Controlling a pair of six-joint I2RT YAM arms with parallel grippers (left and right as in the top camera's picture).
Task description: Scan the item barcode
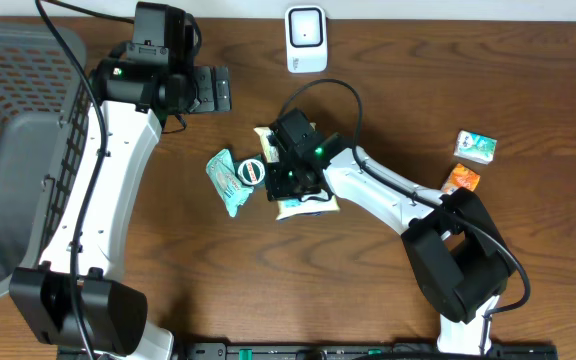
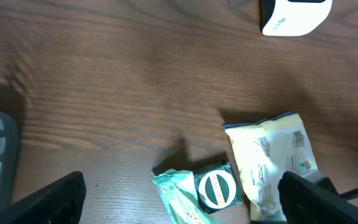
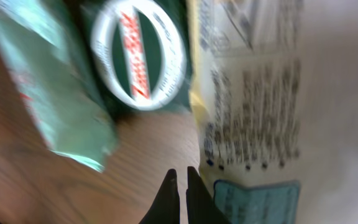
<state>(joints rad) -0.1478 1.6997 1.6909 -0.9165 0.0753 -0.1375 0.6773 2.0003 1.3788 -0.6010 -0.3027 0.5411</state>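
Next, my right gripper will swing the packet's edge toward the bare wood and release it, as that wood lies to the gripper's right in the overhead view.
A cream printed packet [image 1: 303, 205] [image 2: 272, 155] [image 3: 260, 93] lies flat mid-table. To its left are a dark green box with a round white label [image 1: 252, 171] [image 2: 216, 186] [image 3: 142, 53] and a mint-green pouch [image 1: 225, 180] [image 2: 176, 199] [image 3: 48, 93]. The white scanner [image 1: 306, 38] [image 2: 294, 15] stands at the far edge. My right gripper [image 1: 286, 186] [image 3: 179, 177] is shut, its tips low over the wood right at the packet's left edge, with nothing seen between them. My left gripper [image 1: 214, 90] [image 2: 180, 180] hangs open above the table behind the items. No barcode shows clearly.
A grey mesh basket [image 1: 18, 130] fills the left side. A small green-and-white box [image 1: 476, 146] and an orange packet [image 1: 460, 180] lie at the right. The right arm's cable loops over the table behind the packet.
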